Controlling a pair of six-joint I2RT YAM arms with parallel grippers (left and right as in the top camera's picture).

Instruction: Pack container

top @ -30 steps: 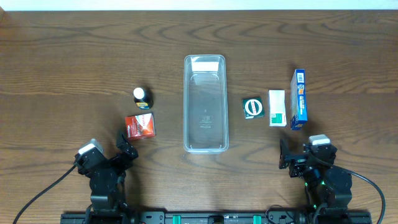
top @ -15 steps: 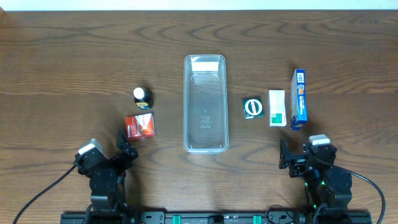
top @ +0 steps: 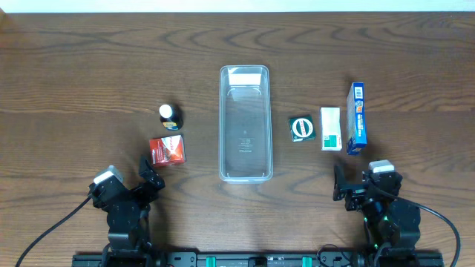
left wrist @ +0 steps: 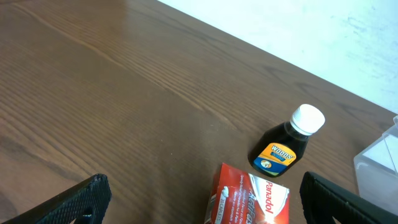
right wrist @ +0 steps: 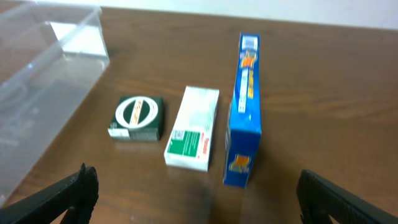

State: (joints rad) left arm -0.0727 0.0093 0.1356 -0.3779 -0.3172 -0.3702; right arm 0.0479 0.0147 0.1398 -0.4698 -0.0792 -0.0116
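Observation:
I will lift my right gripper outward over the blue box next. Then I will lower its fingers on both sides of the narrow top [top: 359, 115] [right wrist: 247, 86], because the box stands on edge.
The clear plastic container [top: 245, 122] lies empty at the table's centre, long side running front to back; its edge shows in the right wrist view [right wrist: 37, 81] and its corner in the left wrist view [left wrist: 379, 158]. Left of it are a small dark bottle with a white cap [top: 169, 116] [left wrist: 287, 143] and a red Panadol box [top: 167, 150] [left wrist: 252, 199]. Right of it are a dark green box [top: 302, 128] [right wrist: 137, 117], a white and green box [top: 330, 128] [right wrist: 193, 127] and a blue box on edge [top: 356, 119] [right wrist: 244, 112]. My left gripper [top: 148, 174] [left wrist: 205, 205] is open just short of the red box. My right gripper [top: 349, 185] [right wrist: 196, 199] is open, short of the boxes.
The brown wooden table [top: 89, 67] ends at a pale strip along the far edge [top: 237, 6]. Both arm bases and their cables sit at the front edge.

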